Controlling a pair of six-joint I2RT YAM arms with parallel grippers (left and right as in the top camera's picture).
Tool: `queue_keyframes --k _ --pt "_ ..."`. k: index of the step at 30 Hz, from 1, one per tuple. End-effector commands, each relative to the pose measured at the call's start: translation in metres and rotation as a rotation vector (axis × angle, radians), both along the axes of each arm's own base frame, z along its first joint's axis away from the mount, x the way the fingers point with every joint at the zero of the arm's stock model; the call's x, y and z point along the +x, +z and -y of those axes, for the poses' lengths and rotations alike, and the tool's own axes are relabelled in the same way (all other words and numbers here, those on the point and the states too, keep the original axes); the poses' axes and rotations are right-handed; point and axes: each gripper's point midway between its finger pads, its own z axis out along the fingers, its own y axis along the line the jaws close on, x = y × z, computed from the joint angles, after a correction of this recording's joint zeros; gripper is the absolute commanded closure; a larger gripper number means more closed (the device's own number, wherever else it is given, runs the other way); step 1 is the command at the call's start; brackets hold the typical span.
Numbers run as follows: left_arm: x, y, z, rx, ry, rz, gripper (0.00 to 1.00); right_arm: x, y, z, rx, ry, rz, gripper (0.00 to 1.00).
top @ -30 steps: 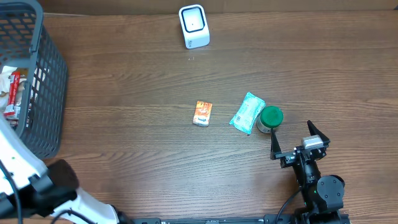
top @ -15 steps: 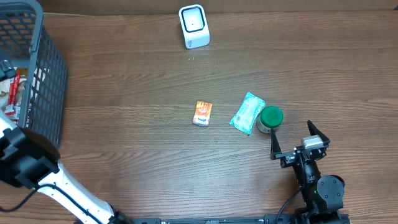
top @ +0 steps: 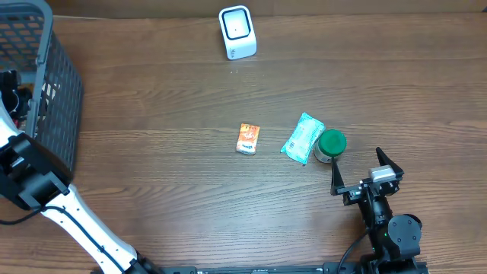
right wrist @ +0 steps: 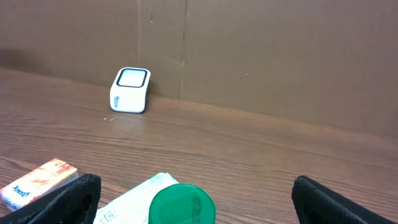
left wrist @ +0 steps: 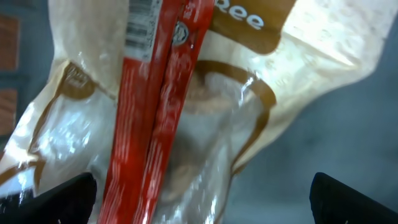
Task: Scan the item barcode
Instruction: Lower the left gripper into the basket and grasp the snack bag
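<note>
My left gripper lowers, then closes across the red packet's end away from the barcode [left wrist: 135, 182] next, since that part already runs between its fingers.
The white barcode scanner [top: 237, 32] stands at the table's far edge and shows small in the right wrist view [right wrist: 130, 90]. My left gripper [top: 14, 95] reaches down into the dark plastic basket [top: 65, 99]. It is open [left wrist: 205, 205], close over a red packet [left wrist: 155, 124] lying on a clear bag with brown print [left wrist: 249, 93], with nothing held. My right gripper [top: 359, 169] stands open at the near right. Just ahead of it is a green-lidded jar [right wrist: 182, 204].
An orange box [top: 247, 138] lies mid-table. A teal packet [top: 303, 138] leans against the green-lidded jar [top: 331, 144]. The basket fills the far left corner. A brown cardboard wall [right wrist: 261, 56] backs the table.
My left arm has swung from the near left up over the basket and lowered its gripper inside. The right arm and the table items have not moved.
</note>
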Motion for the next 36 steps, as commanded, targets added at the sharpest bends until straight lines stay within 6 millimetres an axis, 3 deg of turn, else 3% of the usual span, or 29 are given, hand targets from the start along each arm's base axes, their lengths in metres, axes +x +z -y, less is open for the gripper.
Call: queue_keyframes --k 1,10,20,22,25,26,31,33,36 --pt "0.001 -0.006 -0.006 0.019 -0.048 -0.01 0.0 0.0 -0.001 0.001 0.0 -0.005 0.005 0.0" --pt "0.006 -0.011 -0.013 0.041 -0.068 0.005 0.0 0.0 -0.001 0.001 0.0 -0.005 0.005 0.0" --pt "-0.011 -0.064 -0.003 -0.047 -0.064 -0.107 0.01 0.0 -0.001 0.001 0.0 -0.005 0.005 0.0" --pt "-0.013 -0.068 -0.002 -0.057 -0.064 -0.118 0.12 0.0 -0.001 0.001 0.0 -0.005 0.005 0.0" --pt "-0.013 -0.068 -0.001 -0.059 -0.066 -0.117 0.53 0.0 -0.001 0.001 0.0 -0.005 0.005 0.0" --pt "-0.014 -0.068 -0.001 -0.062 -0.066 -0.12 0.61 0.0 -0.001 0.001 0.0 -0.005 0.005 0.0" --pt "-0.017 -0.068 0.002 -0.074 -0.065 -0.133 0.7 0.0 -0.001 0.001 0.0 -0.005 0.005 0.0" --pt "-0.017 -0.069 0.003 -0.076 -0.057 -0.134 0.96 0.0 -0.001 0.001 0.0 -0.005 0.005 0.0" --pt "-0.017 -0.068 0.004 -0.086 -0.014 -0.124 0.96 0.0 -0.001 0.001 0.0 -0.005 0.005 0.0"
